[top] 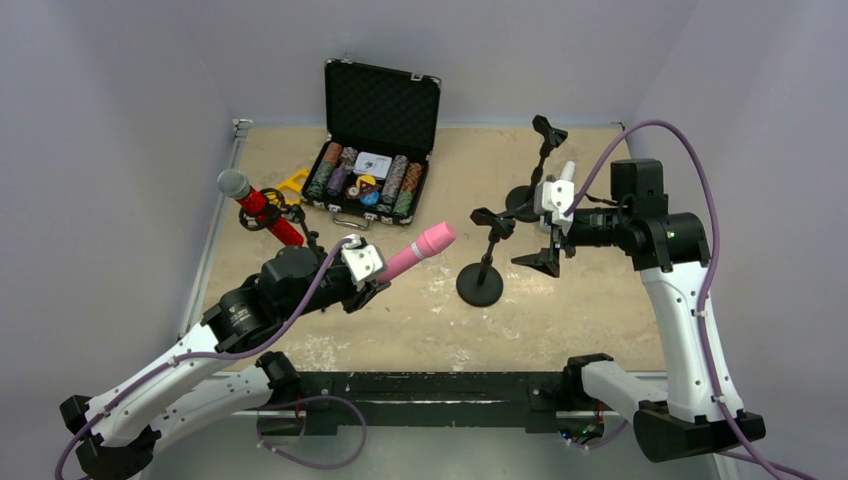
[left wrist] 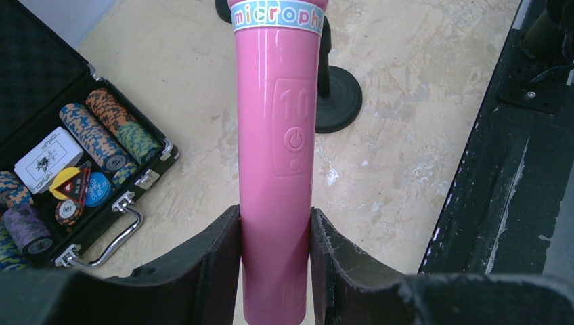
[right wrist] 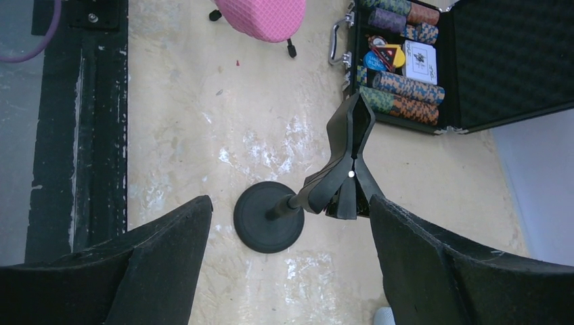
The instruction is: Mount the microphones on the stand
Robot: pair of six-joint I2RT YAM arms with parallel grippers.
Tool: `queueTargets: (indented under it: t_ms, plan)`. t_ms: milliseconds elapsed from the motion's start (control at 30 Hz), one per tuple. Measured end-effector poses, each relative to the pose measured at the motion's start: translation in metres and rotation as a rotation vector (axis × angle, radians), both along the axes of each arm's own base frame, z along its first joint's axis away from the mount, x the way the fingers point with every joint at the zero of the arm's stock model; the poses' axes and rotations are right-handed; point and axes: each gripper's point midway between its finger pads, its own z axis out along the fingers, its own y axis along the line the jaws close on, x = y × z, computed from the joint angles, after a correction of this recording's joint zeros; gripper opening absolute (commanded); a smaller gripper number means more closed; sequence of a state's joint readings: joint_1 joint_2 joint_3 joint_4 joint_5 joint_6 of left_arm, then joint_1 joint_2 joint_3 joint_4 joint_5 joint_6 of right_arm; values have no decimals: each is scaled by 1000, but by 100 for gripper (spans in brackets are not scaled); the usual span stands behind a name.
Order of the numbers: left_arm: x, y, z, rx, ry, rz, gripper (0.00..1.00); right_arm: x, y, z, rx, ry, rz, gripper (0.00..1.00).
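Observation:
The near stand's empty clip [top: 492,222] is to my left gripper's right in the top view. Next I will tilt the pink microphone upright, bring it there and let go.
My left gripper [top: 377,272] is shut on the lower body of the all-pink microphone [top: 420,248], held above the table with its head pointing right towards an empty black stand [top: 481,284]. In the left wrist view the jaws [left wrist: 275,218] clamp the pink microphone [left wrist: 277,135] on both sides. My right gripper [top: 537,226] is open and empty beside that stand; in its view the stand's clip [right wrist: 348,159] and base [right wrist: 269,218] lie between the fingers. A second empty stand [top: 546,135] is behind. The glittery red microphone [top: 258,205] sits tilted in a stand at the left. I cannot make out the white microphone for certain.
An open black case of poker chips [top: 375,150] stands at the back middle; it also shows in the left wrist view [left wrist: 68,156] and the right wrist view [right wrist: 474,54]. A black rail [top: 430,385] runs along the near table edge. Grey walls close in on both sides.

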State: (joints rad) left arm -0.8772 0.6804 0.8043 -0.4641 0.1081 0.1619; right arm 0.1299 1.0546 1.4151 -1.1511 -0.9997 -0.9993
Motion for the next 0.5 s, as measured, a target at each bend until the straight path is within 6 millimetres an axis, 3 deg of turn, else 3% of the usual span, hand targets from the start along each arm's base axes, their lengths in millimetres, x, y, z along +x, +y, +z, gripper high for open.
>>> queueTargets:
  t_ms: [233, 500]
  plan:
    - [0, 0, 0, 0, 0, 0, 0, -2, 1, -1, -12, -22, 46, 92]
    - [0, 0, 0, 3, -3, -2, 0, 17, 9, -4, -7, 52, 72, 92]
